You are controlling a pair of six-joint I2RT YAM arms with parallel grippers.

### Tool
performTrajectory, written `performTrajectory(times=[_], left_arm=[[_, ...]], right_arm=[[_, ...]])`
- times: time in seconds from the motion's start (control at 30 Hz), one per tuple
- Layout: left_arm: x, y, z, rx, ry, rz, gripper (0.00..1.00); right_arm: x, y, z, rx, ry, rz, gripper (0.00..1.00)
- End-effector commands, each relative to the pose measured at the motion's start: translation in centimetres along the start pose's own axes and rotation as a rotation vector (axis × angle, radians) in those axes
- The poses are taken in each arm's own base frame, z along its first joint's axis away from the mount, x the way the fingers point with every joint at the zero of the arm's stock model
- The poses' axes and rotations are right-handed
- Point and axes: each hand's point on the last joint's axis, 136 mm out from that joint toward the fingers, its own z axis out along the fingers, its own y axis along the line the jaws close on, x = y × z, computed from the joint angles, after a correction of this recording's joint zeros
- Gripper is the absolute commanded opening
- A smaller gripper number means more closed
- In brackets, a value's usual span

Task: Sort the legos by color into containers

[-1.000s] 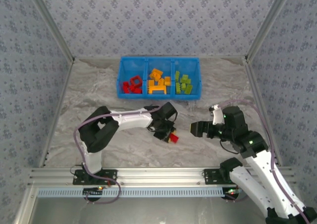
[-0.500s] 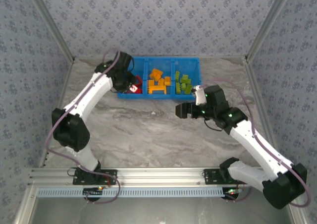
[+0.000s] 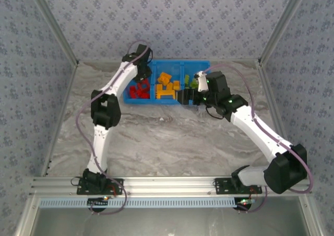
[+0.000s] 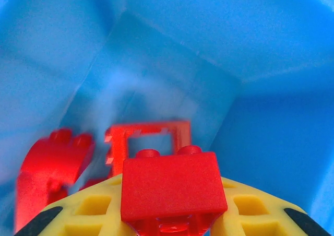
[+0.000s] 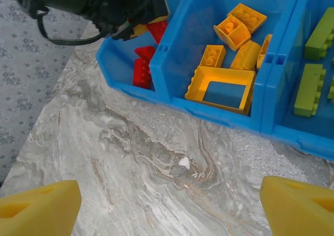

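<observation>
My left gripper will next move outward over the bottom of the container with red bricks, past the red frame brick (image 4: 148, 137), and let go of the small red brick, because that patch is bare.
The blue bin (image 3: 167, 102) stands at the back of the table with three containers side by side. Red legos (image 3: 138, 90) lie in the left one, orange legos (image 3: 166, 87) in the middle, and green legos (image 3: 194, 83) on the right, partly behind my right arm. My left gripper (image 3: 142, 73) reaches down into the left container, shut on a small red brick (image 4: 172, 189) between its yellow fingers (image 4: 86, 217). Below it lie a red frame brick (image 4: 148, 137) and a rounded red brick (image 4: 49, 165). My right gripper (image 3: 184, 96) hovers open over bare table just before the bin.
From the right wrist I see the bin's front wall (image 5: 209, 113), an orange frame brick (image 5: 222, 87), green bricks (image 5: 310, 87) and my left gripper (image 5: 130, 16) over the red container. A white speck (image 5: 183, 163) marks the marbled table. Patterned walls enclose the table.
My left arm swung from mid-table up to the bin's left container, carrying the red brick. My right arm stretched forward to the bin's front, jaws still open.
</observation>
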Motion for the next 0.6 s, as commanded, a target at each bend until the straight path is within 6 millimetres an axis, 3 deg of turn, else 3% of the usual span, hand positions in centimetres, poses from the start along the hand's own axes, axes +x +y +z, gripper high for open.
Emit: performTrajectory(times=[0.0, 0.33, 0.37, 0.43, 0.57], left_arm=[[-2.8, 0.2, 0.0, -0.037, -0.083, 0.015, 0.23], [-3.7, 1.8, 2.9, -0.155, -0.166, 0.048, 0.25], [-3.5, 1.8, 3.3, -0.153, -0.159, 0.053, 0.27], [-3.2, 1.2, 3.4, -0.127, -0.140, 0.061, 0.41], [-3.6, -0.1, 1.6, -0.078, -0.148, 0.069, 0.55]], right_arm=[[-0.8, -0.1, -0.6, 0.003, -0.011, -0.012, 0.92], [0.1, -1.4, -1.3, 0.027, 0.004, 0.019, 0.92], [0.1, -1.5, -1.3, 0.028, 0.007, 0.021, 0.92], [0.3, -1.6, -1.4, 0.030, 0.012, 0.021, 0.92], [0.6, -2.2, -1.6, 0.051, 0.017, 0.023, 0.92]])
